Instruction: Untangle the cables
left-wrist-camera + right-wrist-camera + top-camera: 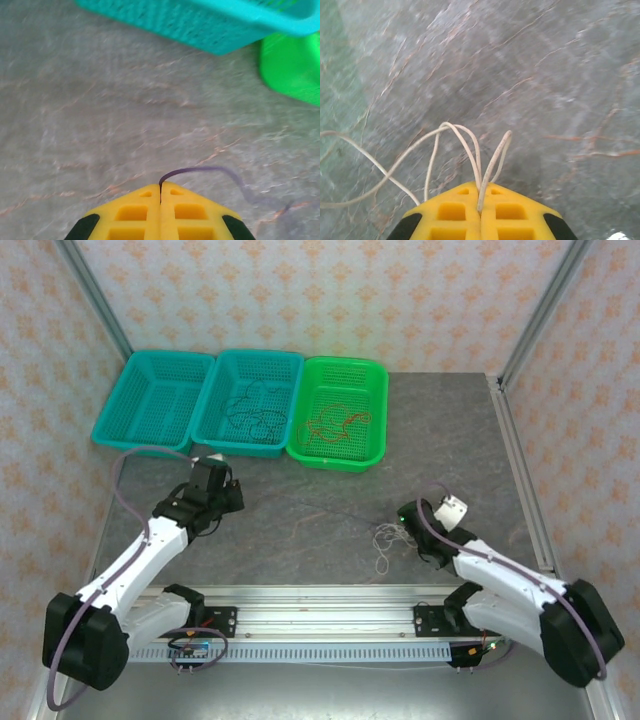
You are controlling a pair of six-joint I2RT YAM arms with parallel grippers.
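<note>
The stretched dark cable goes slack next as my left gripper lowers and shifts slightly toward the white tangle (383,538) and releases the cable well short of it, since bare tabletop lies between gripper and tangle.
My left gripper (160,186) is shut on a thin dark cable (205,170) that curves off to the right over the grey table. My right gripper (481,189) is shut on a pale whitish cable (462,137), whose loops stick out ahead of the yellow fingers and trail off left. From above, the left gripper (212,468) sits just in front of the baskets. The right gripper (402,522) is at the table's right centre, beside the small white cable tangle (383,538). Another dark cable (250,410) lies in the middle basket and a red-orange one (338,422) in the green basket.
Three baskets stand in a row at the back: a teal one (150,430) on the left, a teal one (215,435) in the middle and a green one (375,455) on the right. A metal rail (320,620) runs along the near edge between the arm bases.
</note>
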